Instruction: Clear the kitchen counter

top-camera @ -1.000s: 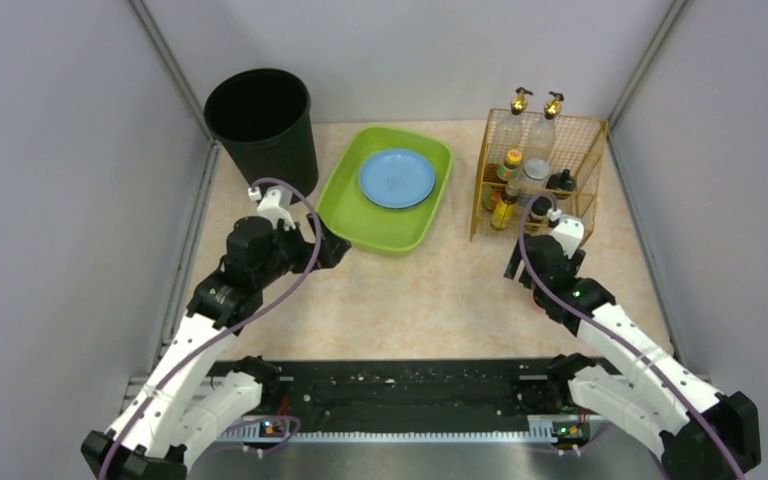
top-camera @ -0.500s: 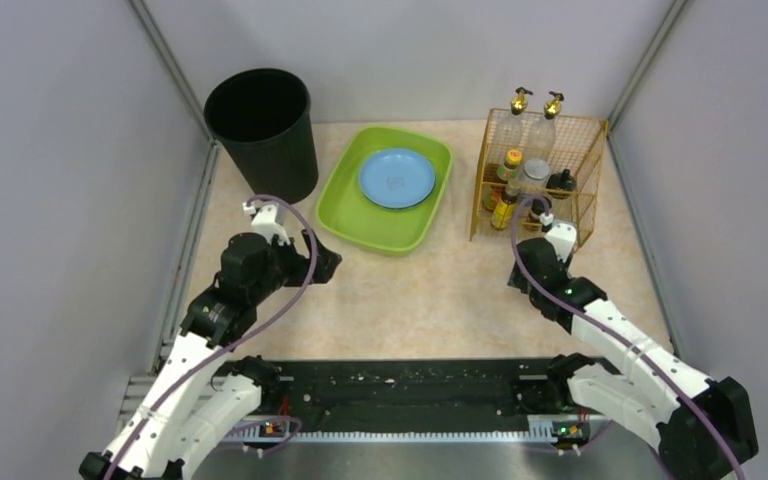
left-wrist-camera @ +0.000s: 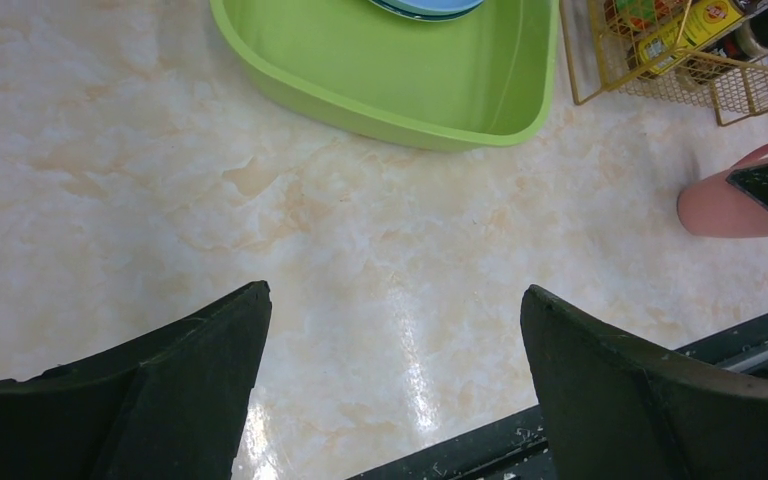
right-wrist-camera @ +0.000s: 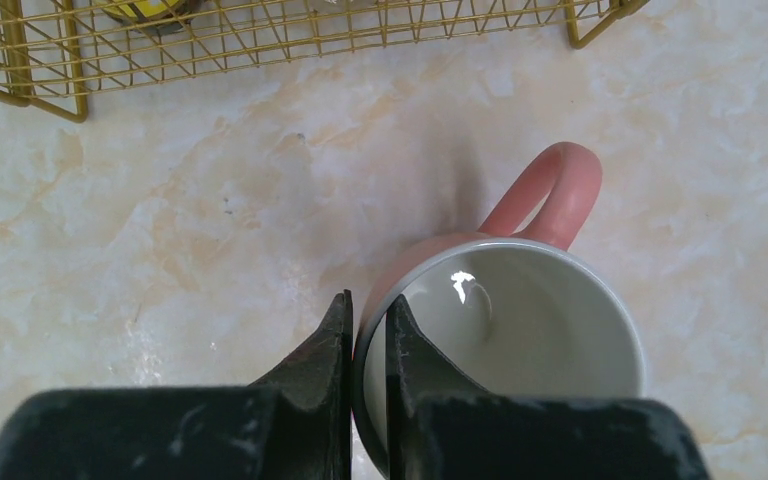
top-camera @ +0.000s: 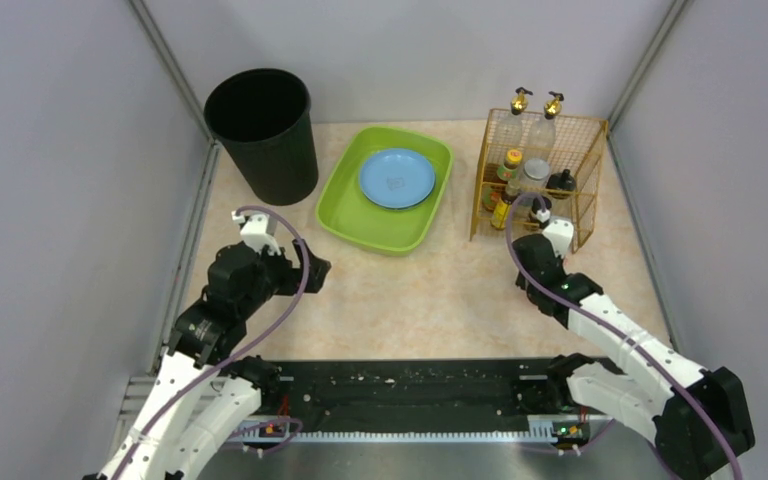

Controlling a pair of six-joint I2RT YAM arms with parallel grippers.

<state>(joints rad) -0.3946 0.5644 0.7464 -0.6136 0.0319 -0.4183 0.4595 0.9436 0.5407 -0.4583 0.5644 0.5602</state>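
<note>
Next, my right gripper should lift, swing left in the top view and lower to release the mug in the tray's near end, which the plate leaves bare.
A pink mug with a white inside stands upright on the kitchen counter, its handle pointing away. My right gripper is shut on the mug's left wall, one finger inside and one outside. In the top view the right gripper sits just in front of the wire rack and hides the mug. The left wrist view shows the mug at the right edge. My left gripper hangs open over bare counter, holding nothing, near the counter's left side.
A green tray holding a blue plate lies at the back centre. A black bin stands at the back left. A gold wire rack of bottles stands at the back right. A black rail runs along the near edge.
The right gripper has closed from wide open onto the mug's wall. The left arm has drawn back from the tray toward the near left, still open.
</note>
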